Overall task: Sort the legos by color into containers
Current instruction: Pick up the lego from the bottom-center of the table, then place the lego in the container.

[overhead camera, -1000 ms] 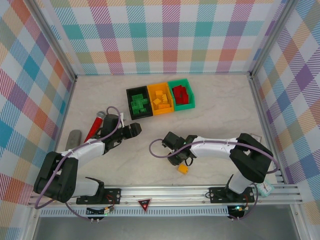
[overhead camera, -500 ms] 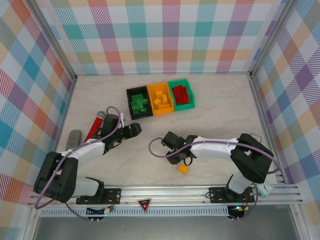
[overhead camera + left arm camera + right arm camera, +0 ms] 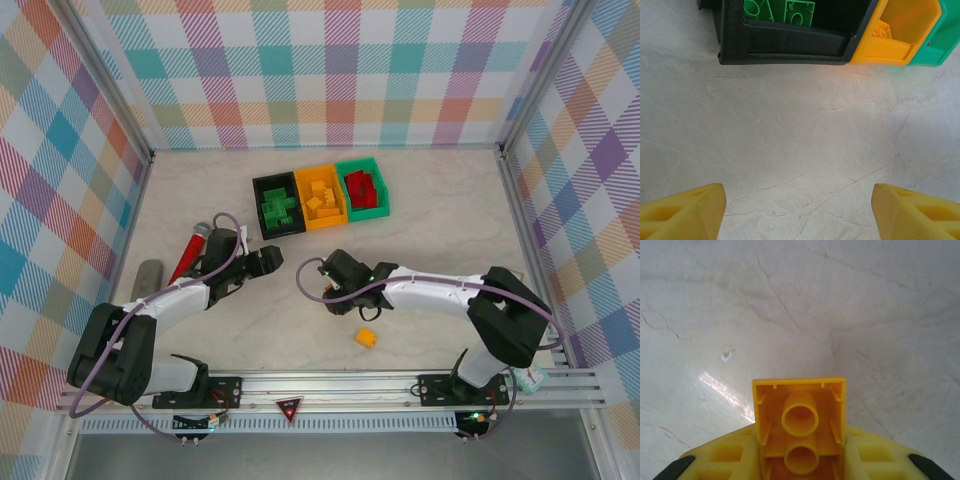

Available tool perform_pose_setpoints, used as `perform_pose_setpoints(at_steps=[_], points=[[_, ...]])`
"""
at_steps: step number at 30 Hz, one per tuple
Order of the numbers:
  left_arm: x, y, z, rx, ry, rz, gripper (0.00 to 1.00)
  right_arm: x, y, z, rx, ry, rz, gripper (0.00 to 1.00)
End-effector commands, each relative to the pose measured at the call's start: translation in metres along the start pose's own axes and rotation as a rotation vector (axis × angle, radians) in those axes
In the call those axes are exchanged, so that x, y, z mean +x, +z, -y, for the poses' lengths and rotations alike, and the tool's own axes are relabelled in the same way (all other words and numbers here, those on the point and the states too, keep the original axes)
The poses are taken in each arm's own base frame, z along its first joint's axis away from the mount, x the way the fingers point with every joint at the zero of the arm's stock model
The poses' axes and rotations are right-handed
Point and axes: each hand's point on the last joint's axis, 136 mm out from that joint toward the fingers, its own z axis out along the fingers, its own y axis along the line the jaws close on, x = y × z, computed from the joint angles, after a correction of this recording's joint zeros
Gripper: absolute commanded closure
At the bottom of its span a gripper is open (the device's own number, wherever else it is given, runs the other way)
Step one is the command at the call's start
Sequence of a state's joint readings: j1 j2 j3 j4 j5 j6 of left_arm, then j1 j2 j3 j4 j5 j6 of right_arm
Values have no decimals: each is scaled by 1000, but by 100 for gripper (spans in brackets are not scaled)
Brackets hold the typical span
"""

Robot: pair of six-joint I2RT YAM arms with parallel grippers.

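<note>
Yellow legos already lie inside the orange-yellow bin [image 3: 324, 198], so I will next move my right gripper outward across the bare table and over it to let go of the yellow lego.
The containers stand in a row at the back middle: a black bin [image 3: 278, 205] with green legos [image 3: 279, 207], an orange-yellow bin [image 3: 324, 198] with yellow legos, and a green bin [image 3: 362, 187] with red legos [image 3: 362, 186]. My right gripper [image 3: 332, 274] [image 3: 800, 452] is shut on a yellow lego [image 3: 800, 420], its hollow underside facing the wrist camera. Another yellow lego [image 3: 367, 339] lies on the table near the front. My left gripper [image 3: 268, 260] [image 3: 799, 202] is open over bare table, just in front of the black bin [image 3: 790, 42].
A long red stick with a grey head [image 3: 190, 254] and a grey cylinder [image 3: 148, 278] lie at the left beside the left arm. Plaid walls close the table on three sides. Bare marbled table lies between the grippers and the bins.
My right gripper has moved away from the loose yellow lego, up and toward the bins, carrying its yellow lego. The left arm has stayed still.
</note>
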State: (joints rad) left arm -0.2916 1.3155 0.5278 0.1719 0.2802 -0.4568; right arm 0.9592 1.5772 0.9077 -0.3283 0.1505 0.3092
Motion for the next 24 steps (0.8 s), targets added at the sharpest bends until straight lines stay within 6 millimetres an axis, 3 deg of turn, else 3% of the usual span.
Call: perform_pose_setpoints(at_steps=[1,13,24], points=[[-6,-1,1,15,-7,16,23,-34,-14,-6,-57,58,95,73],[-6,-1,2,18,-8,13,23,-109,-21,22,-72,140,205,72],[-8,-3,2,11,-4,18,23,-174,-9,58,-81,192,237,72]])
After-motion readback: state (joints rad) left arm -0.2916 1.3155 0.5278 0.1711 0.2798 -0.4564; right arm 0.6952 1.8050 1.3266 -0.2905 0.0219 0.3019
